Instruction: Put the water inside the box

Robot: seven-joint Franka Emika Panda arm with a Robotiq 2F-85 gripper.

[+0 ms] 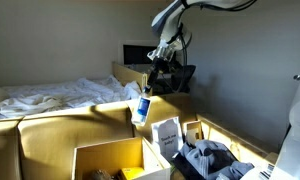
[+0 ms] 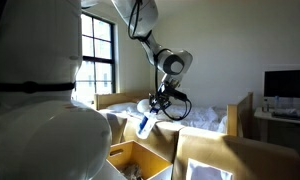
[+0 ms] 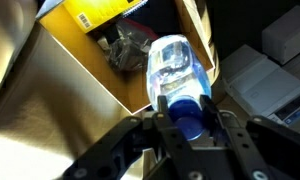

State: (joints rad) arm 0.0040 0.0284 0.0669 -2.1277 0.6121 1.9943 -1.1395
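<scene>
My gripper lowers toward the yellow item [image 1: 132,172] in the tan cardboard box [image 1: 85,160] next and releases the water bottle, since the box's open top lies below it.
My gripper [image 3: 188,112] is shut on the blue cap end of the water bottle [image 3: 175,68], a small clear bottle with a blue label. The bottle hangs tilted in the air in both exterior views [image 1: 141,108] [image 2: 145,123], with the gripper [image 1: 157,80] [image 2: 160,100] above it. The tan cardboard box [image 1: 85,160] with upright flaps lies below the bottle; it also shows in an exterior view [image 2: 150,150] and in the wrist view [image 3: 90,70], where its inside holds a yellow item and a crumpled dark thing.
A second box [image 1: 212,160] with grey clothing and a white printed carton [image 1: 167,133] stands beside the tan box. A bed with white sheets [image 1: 60,95] lies behind. A monitor [image 2: 287,84] stands on a desk.
</scene>
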